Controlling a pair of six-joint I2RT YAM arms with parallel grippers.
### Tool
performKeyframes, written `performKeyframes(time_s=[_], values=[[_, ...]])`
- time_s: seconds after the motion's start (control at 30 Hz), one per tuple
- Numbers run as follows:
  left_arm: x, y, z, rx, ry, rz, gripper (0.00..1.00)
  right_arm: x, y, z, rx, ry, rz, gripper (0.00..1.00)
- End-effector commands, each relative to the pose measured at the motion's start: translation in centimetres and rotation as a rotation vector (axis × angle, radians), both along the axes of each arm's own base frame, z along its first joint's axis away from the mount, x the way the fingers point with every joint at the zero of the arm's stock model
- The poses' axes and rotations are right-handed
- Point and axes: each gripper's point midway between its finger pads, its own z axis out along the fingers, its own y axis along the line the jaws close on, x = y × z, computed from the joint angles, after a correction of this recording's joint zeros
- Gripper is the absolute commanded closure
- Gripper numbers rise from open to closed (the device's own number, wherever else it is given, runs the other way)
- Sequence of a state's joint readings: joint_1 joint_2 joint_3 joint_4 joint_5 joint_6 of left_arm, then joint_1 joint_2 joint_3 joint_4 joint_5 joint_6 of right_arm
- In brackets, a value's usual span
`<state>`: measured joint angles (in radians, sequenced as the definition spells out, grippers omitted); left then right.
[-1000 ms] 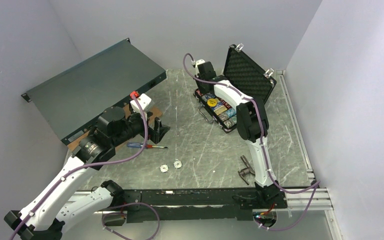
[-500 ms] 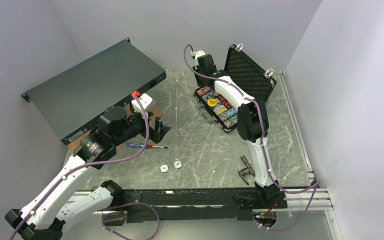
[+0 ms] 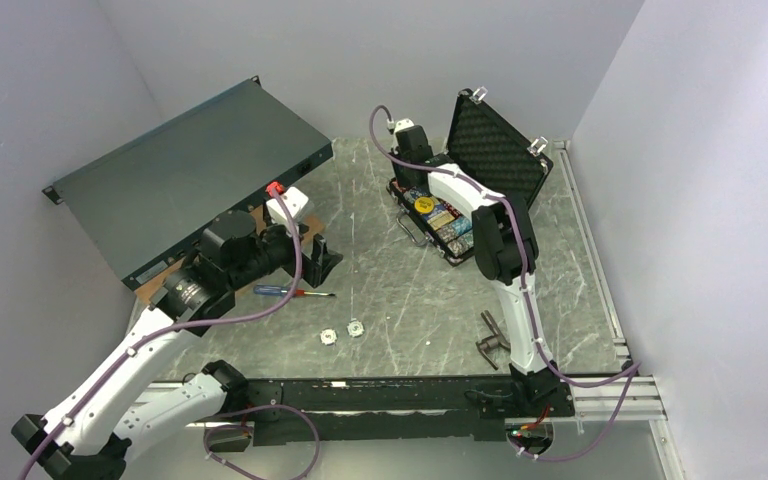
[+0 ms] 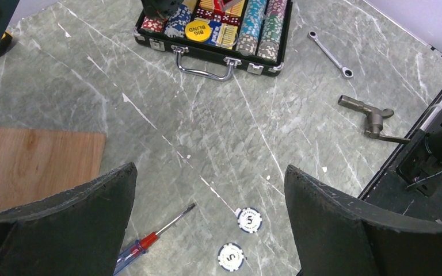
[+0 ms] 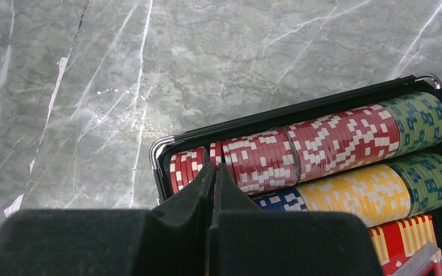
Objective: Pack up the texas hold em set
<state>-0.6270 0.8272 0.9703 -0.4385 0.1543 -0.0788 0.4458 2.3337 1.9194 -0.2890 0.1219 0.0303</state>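
My left gripper goes down to its right in the top view next, open fingers straddling the rim of the farther white-blue chip [image 3: 355, 328], since the chip lies that way.
The black briefcase [image 3: 406, 226] lies open at the back right, its foam lid [image 3: 500, 150] upright. Rows of coloured chips [image 5: 345, 138] fill it, with a yellow "BIG BLIND" disc [image 4: 198, 30]. My right gripper [image 5: 214, 167] is shut, its tips down in the red chip row [image 5: 259, 158] at the case's left corner [image 3: 407, 175]. One red chip shows just past the tips; I cannot tell if it is pinched. Two white-blue "5" chips [image 4: 250, 219] [image 4: 231, 257] lie on the table [image 3: 328, 337] [image 3: 354, 327]. My left gripper [image 4: 210, 172] is open and empty above them [image 3: 322, 258].
A red-blue screwdriver [image 4: 149, 241] lies left of the loose chips. A silver wrench [image 4: 330, 54] and a grey metal tool [image 4: 368, 115] lie right of the case handle [image 4: 204, 66]. A wooden board [image 4: 34, 167] and a black rack unit [image 3: 190, 175] stand at the left.
My right gripper rose toward the back, then came down again at the case's left corner. My left gripper shifted slightly right.
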Motion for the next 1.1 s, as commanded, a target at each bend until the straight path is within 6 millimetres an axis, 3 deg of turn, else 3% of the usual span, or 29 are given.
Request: performKeyframes(time_s=[0.0,0.07,0.23,0.43,0.5,0.6,0.8,0.93,1.07], values=[[0.1,-0.1,0.6,-0.004,-0.024,-0.010,0.01,1.1,0.7,3.8,0.053,-0.058,-0.012,0.98],[0.2,0.1,0.6,-0.002,-0.028,0.001,0.01,0.6,0.8,5.5,0.066,-0.074,-0.014,0.87],[0.1,-0.2,0.7,-0.009,-0.028,-0.012,0.00,-2.0,0.2,10.7,0.077,-0.135,-0.020,0.71],[0.3,-0.4,0.2,-0.003,-0.014,-0.015,0.01,-8.1,-0.3,15.5,0.125,-0.165,-0.008,0.54],[0.4,-0.4,-0.1,0.003,-0.007,-0.009,0.01,-10.7,-0.4,14.9,0.156,-0.135,0.003,0.49],[0.7,-0.3,-0.4,0.015,0.000,0.001,0.01,-15.1,-0.5,11.8,0.167,-0.047,0.027,0.41],[1.4,-0.8,-2.4,0.058,0.065,0.010,0.01,-22.9,-0.4,8.3,0.240,0.079,0.068,0.31],[1.2,-2.0,-4.5,0.109,0.172,0.023,0.01,-26.3,-1.7,7.2,0.313,0.095,0.059,0.26],[-0.7,-4.1,-8.7,0.106,0.336,0.016,0.05,-28.0,-3.3,7.4,0.339,0.067,0.037,0.22]])
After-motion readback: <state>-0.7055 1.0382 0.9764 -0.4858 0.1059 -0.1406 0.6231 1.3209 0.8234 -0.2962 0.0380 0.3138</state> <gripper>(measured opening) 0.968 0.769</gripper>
